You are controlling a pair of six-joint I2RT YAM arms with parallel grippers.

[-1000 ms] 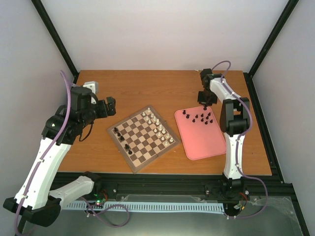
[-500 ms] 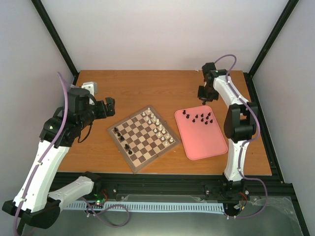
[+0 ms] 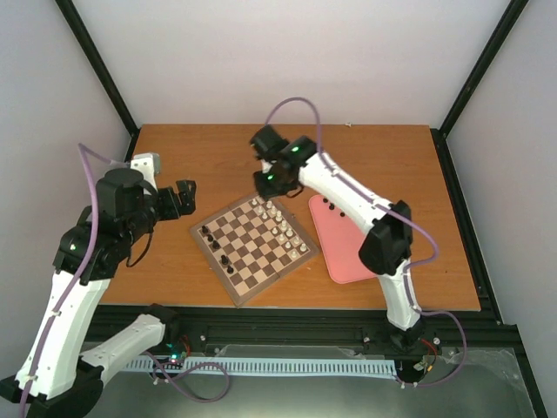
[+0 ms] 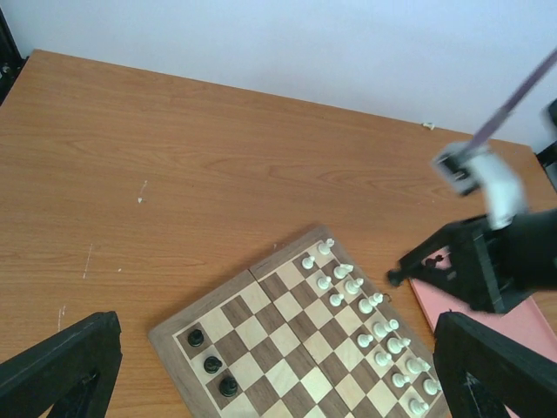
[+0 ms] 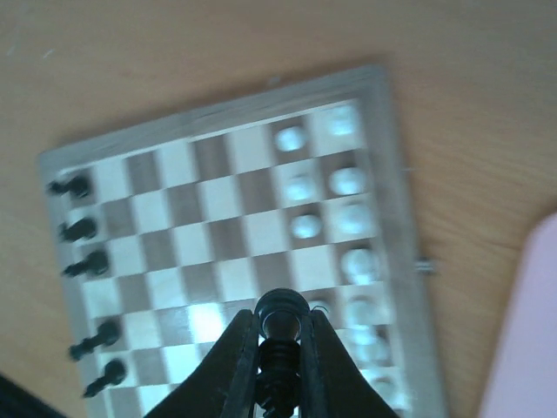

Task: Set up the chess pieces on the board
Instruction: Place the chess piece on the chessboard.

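The black piece in my right gripper goes to the left in the top view and down onto the empty light square next, since black pieces are on either side of that square.
The board [image 3: 217, 266] lies at an angle in the middle of the table, also seen from the left wrist [image 4: 261, 274]. Several black chess pieces [image 5: 80, 231] stand along its left edge, cream ones [image 3: 280, 226] along its right. My right gripper [image 3: 265, 183] hovers over the board's far corner, shut on one black chess piece [image 5: 280, 305] that sits between its fingertips [image 5: 280, 324]. More black pieces [image 3: 332, 206] stay on the pink tray, partly hidden by the arm. My left gripper [image 3: 185, 194] hangs open left of the board, nothing in it [image 4: 277, 322].
The pink tray [image 3: 357, 254] lies right of the board, with the right arm's forearm stretched across its far end. Bare wooden table surrounds the board, and black frame posts rise at the back corners.
The right arm has swung left from above the tray's far end to over the board's far corner, carrying the black piece. The left arm shifted slightly down and left.
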